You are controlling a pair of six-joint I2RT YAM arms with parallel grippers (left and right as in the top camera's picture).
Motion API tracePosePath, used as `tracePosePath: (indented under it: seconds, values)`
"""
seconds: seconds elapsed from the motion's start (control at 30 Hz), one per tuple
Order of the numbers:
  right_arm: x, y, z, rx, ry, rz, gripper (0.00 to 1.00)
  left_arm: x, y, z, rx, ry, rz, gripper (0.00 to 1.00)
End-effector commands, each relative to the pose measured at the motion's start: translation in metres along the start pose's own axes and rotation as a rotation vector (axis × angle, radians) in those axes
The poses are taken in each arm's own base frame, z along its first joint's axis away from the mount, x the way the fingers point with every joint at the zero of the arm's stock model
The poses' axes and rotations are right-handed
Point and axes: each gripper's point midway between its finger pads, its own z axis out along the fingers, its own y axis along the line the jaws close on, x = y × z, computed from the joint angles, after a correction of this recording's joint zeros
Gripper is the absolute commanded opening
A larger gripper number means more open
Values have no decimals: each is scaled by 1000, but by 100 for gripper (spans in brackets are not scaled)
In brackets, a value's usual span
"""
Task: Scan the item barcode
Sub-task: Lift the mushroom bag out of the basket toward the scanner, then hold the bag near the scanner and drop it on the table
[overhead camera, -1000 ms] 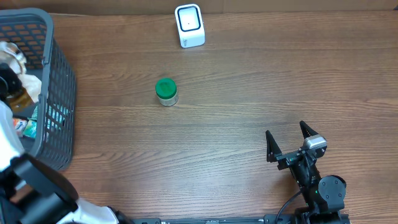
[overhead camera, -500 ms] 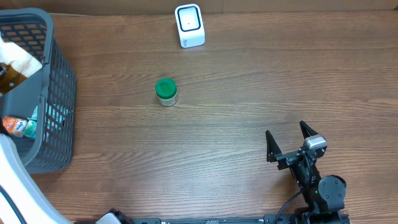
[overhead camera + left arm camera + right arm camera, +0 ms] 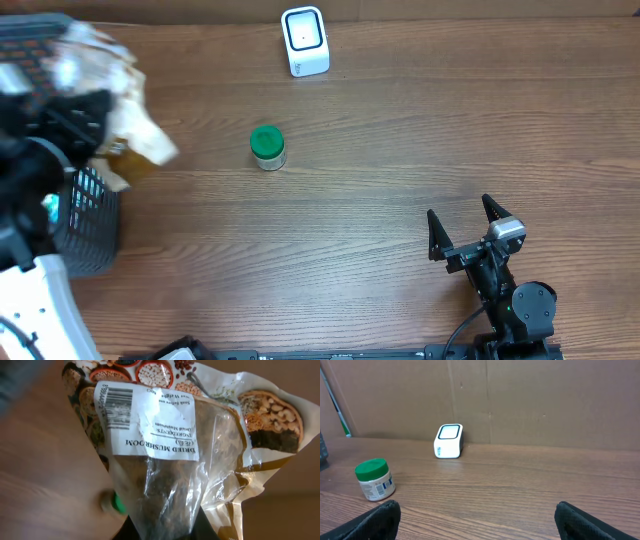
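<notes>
My left gripper shifts to the right in the overhead view next, past the green-lidded jar, then brings the bag down beside the jar, where the wood lies bare (image 3: 345, 150).
The item is a clear bag of dried mushrooms (image 3: 175, 465) with printed paper edges. Its white label carries a barcode (image 3: 116, 402) that faces the left wrist camera. My left gripper (image 3: 170, 532) is shut on the bag's lower end, with dark fingers (image 3: 134, 532) on either side. From overhead, the bag (image 3: 125, 115) hangs blurred above the basket's right rim. The white scanner (image 3: 305, 41) stands at the table's far edge. My right gripper (image 3: 463, 226) rests open near the front right with nothing in it, and the scanner (image 3: 449, 441) lies far ahead of it.
A dark mesh basket (image 3: 88, 225) holding other packets stands at the left edge. A small green-lidded jar (image 3: 267, 147) stands on the wood between basket and scanner; the jar (image 3: 374, 479) also shows in the right wrist view. A cardboard wall (image 3: 520, 395) backs the table.
My left arm has risen out of the basket and swung right with the bag, which now hangs over the basket's right rim. The right arm has not moved.
</notes>
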Motion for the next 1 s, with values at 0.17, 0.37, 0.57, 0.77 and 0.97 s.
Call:
tracePosePath:
  seconds: [0.17, 0.37, 0.57, 0.77, 0.97]
  values:
    - [2, -1, 0, 5, -3, -2, 100, 82, -27, 66, -55, 268, 205, 4]
    - [2, -1, 0, 5, -3, -2, 100, 149, -28, 115, -211, 400, 388, 4]
    - [2, -1, 0, 5, -3, -2, 100, 224, -24, 169, -294, 538, 548, 4]
    - [2, -1, 0, 5, -3, -2, 100, 286, 2, 224, -378, 627, 584, 4]
    - [2, -1, 0, 5, -3, -2, 100, 314, 40, 262, -497, 642, 424, 4]
